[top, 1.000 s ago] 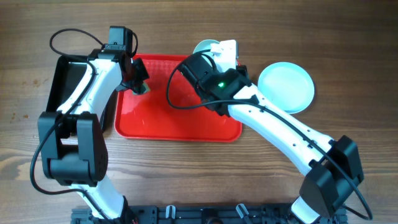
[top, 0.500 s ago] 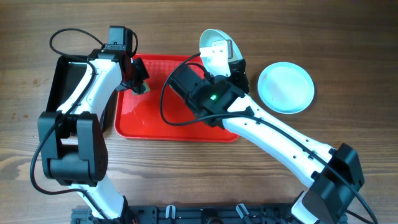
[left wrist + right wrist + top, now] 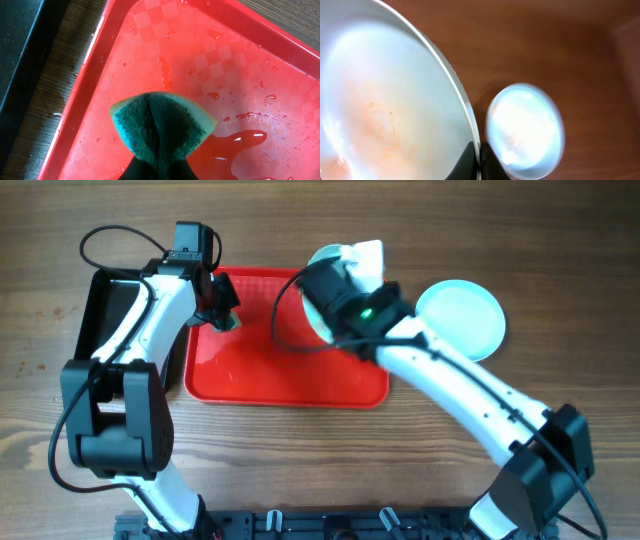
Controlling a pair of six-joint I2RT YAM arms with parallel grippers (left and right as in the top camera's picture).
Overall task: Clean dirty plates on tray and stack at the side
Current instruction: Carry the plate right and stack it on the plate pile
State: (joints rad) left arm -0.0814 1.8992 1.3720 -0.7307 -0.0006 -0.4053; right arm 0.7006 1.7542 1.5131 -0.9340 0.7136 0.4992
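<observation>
I need to move my right gripper to the right in the overhead view and down, and release the rim of the pale plate on the other plate (image 3: 460, 320) (image 3: 525, 131), which starts the side stack.
The red tray (image 3: 285, 370) lies wet at the table's middle and shows in the left wrist view (image 3: 235, 70). My left gripper (image 3: 224, 312) is shut on a green sponge (image 3: 231, 323), held just above the tray's left end (image 3: 162, 125). My right gripper (image 3: 326, 290) is shut on the rim of a pale plate (image 3: 322, 256), held tilted above the tray's far right corner. In the right wrist view the held plate (image 3: 385, 100) bears a faint orange smear, and the jaws (image 3: 479, 160) pinch its edge. Another plate (image 3: 460, 320) lies on the wood to the right (image 3: 525, 130). No third plate shows.
A black tray (image 3: 110, 320) stands left of the red tray, its edge at the left wrist view's top left (image 3: 20, 40). Water puddles (image 3: 240, 137) lie on the red tray. Bare wood surrounds both trays.
My right arm has swung to the right with the plate, and the plate has tipped so more of its face shows from above. The left arm and sponge have not moved.
</observation>
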